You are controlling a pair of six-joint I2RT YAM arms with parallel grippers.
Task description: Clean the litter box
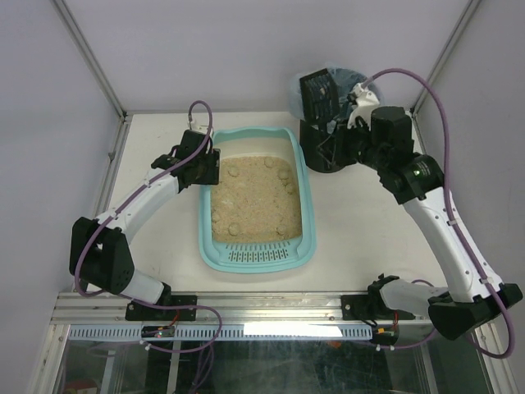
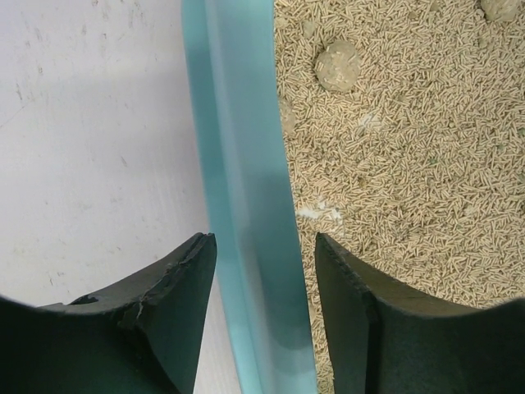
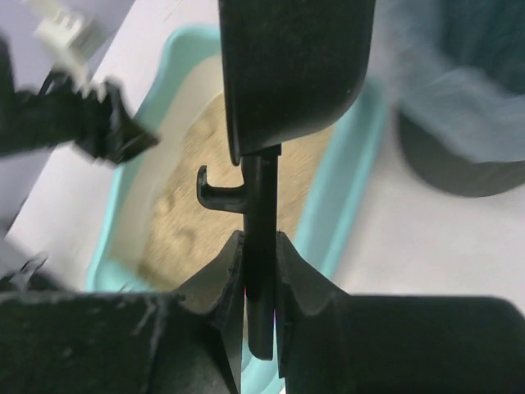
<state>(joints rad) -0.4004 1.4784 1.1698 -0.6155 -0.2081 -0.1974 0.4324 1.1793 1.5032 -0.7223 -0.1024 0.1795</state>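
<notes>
The litter box's slotted strip (image 1: 279,250) is below my right gripper. I will move that gripper down, back and left in the top view and release the handle there.
The light teal litter box (image 1: 300,190) lies mid-table, holding beige litter with several round clumps (image 1: 234,171); its slotted strip is at the near end. My left gripper (image 1: 207,168) is open and straddles the box's left rim (image 2: 242,189), one finger outside, one over the litter, with gaps on both sides. A clump (image 2: 338,66) lies just ahead. My right gripper (image 1: 343,123) is shut on the handle (image 3: 261,246) of the black slotted scoop (image 1: 318,97), held up over the black bin (image 1: 326,156). The scoop head (image 3: 291,66) fills the top of the right wrist view.
The black round bin with a bluish bag liner (image 3: 459,156) stands just right of the box's far end. White enclosure walls and metal posts ring the table. The table's near edge carries a metal rail (image 1: 271,308).
</notes>
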